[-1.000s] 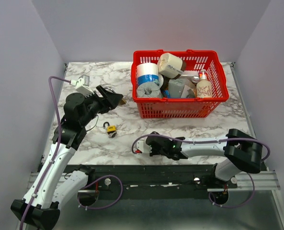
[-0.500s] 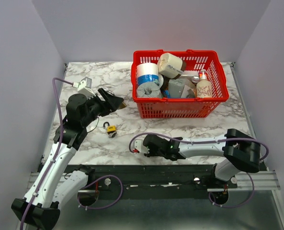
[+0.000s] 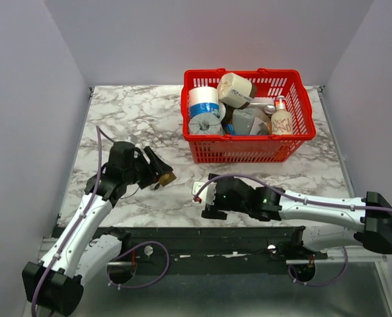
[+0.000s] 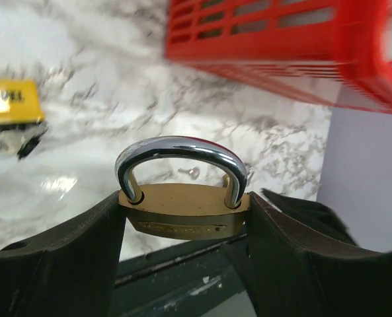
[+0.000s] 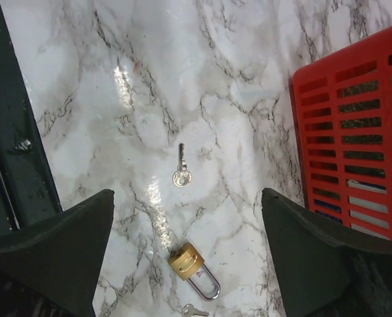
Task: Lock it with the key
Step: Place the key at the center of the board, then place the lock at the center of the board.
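Note:
The marble beside the key lies below my left gripper, to its right in the top view, so it will move down across to there next and release the padlock.
My left gripper point(image 4: 182, 203) is shut on a brass padlock point(image 4: 181, 212) with a closed silver shackle, and holds it by its sides a little above the marble. From above, that padlock point(image 3: 165, 177) sits at the left gripper point(image 3: 157, 173), left of centre. A small silver key point(image 5: 181, 173) lies flat on the marble, ahead of my open right gripper point(image 5: 187, 193). It also shows as the key point(image 4: 190, 173) through the held shackle. My right gripper point(image 3: 205, 198) hovers with nothing between its fingers.
A second brass padlock point(image 5: 194, 267) with a long shackle lies under the right gripper, another key point(image 5: 194, 310) just beyond it. A yellow padlock point(image 4: 10, 105) lies near the left gripper. The red basket point(image 3: 248, 153) full of items stands behind. The dark table edge point(image 5: 10, 132) is close.
My right gripper has gone from shut to wide open while its arm stretched out and shifted right. My left gripper, still on the brass padlock, came down and toward the front, over the yellow padlock's spot.

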Available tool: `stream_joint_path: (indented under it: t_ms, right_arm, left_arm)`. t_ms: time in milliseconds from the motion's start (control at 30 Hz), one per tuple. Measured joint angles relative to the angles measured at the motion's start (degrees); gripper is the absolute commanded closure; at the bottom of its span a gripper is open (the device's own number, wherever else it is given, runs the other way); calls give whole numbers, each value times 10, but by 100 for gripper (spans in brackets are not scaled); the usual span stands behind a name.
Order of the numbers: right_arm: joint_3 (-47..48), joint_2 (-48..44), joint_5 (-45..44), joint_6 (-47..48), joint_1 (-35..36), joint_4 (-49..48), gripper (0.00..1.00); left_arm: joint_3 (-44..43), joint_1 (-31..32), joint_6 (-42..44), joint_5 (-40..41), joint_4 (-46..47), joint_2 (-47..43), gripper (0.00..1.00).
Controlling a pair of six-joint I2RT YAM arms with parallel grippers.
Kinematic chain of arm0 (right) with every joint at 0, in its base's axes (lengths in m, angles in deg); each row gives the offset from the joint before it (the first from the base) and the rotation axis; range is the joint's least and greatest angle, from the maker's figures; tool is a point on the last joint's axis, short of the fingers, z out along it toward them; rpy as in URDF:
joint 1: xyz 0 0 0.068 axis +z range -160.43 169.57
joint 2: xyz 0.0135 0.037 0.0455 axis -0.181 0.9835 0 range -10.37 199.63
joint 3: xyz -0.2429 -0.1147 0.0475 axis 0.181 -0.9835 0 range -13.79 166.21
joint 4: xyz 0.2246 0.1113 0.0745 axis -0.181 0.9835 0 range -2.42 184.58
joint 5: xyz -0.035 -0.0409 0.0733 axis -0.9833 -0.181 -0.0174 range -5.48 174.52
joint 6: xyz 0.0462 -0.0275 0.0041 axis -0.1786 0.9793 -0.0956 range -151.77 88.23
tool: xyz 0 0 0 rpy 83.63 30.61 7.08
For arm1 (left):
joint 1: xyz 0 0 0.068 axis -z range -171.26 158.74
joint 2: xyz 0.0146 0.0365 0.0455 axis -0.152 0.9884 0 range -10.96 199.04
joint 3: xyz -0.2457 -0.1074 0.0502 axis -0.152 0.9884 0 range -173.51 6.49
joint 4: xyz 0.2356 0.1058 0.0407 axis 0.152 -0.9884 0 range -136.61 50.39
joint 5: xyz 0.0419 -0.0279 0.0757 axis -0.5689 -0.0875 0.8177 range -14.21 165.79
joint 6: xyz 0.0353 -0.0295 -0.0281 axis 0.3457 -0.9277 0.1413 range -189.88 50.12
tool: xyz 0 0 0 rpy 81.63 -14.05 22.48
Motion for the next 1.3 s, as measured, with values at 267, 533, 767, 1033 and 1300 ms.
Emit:
stream_joint_path:
  t_ms: [267, 533, 767, 1033, 1300]
  right_arm:
    - [6, 5, 2, -26, -63, 17, 1]
    - [43, 5, 6, -28, -101, 37, 1]
    - [57, 4, 6, -28, -109, 39, 1]
    - [57, -12, 6, -28, -122, 42, 2]
    - [57, -39, 6, -28, -137, 45, 1]
  left_arm:
    - [73, 52, -103, -6, -15, 108, 100]
    - [70, 126, -179, -30, 13, 259, 100]
    - [21, 161, -213, -17, -26, 352, 100]
    - [-67, 184, -227, -9, -33, 416, 96]
    - [-58, 206, -253, -14, -35, 437, 87]
